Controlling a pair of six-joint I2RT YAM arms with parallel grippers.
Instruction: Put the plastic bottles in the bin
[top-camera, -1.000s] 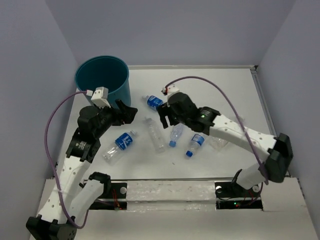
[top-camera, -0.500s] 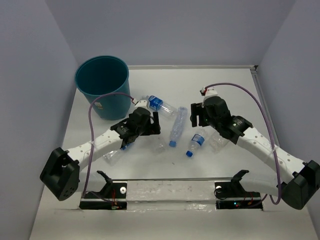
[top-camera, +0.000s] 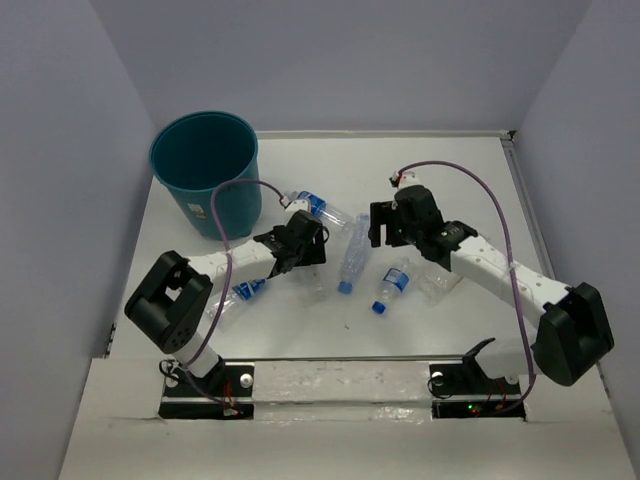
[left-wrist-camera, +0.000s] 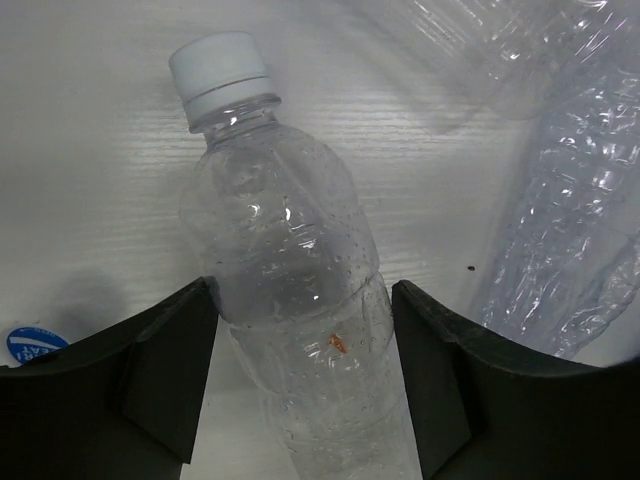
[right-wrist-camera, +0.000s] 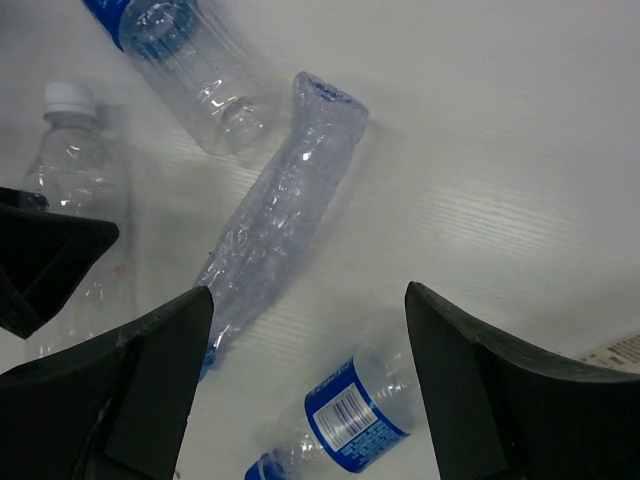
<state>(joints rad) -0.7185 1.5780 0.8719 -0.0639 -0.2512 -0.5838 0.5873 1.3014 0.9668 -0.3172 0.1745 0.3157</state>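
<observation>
The crushed bottle's far end is clear of my left gripper. I need to move my right gripper to the left in the top view and lower it onto that end.
A clear white-capped bottle (left-wrist-camera: 285, 260) lies on the table, and my left gripper (left-wrist-camera: 304, 285) is shut on it, one finger on each side of its body. From above, the left gripper (top-camera: 308, 256) covers most of this bottle (top-camera: 318, 289). My right gripper (right-wrist-camera: 308, 292) hangs open and empty over the table between a crushed clear bottle (right-wrist-camera: 280, 220) and a blue-labelled bottle (right-wrist-camera: 350, 420). Seen from above, the right gripper (top-camera: 375, 230) is beside the crushed bottle (top-camera: 353, 250). The teal bin (top-camera: 205, 165) stands at the back left.
Another blue-labelled bottle (top-camera: 315, 207) lies near the bin. A blue-labelled one (top-camera: 240, 292) sits under my left forearm, and one (top-camera: 392, 287) lies below the right gripper. A crumpled clear bottle (top-camera: 437, 281) sits under the right arm. Walls close in on the left, the back and the right.
My left arm has swung down from beside the bin to the table's middle, and its jaws have closed in on the white-capped bottle. My right gripper has drawn back to the right, still open.
</observation>
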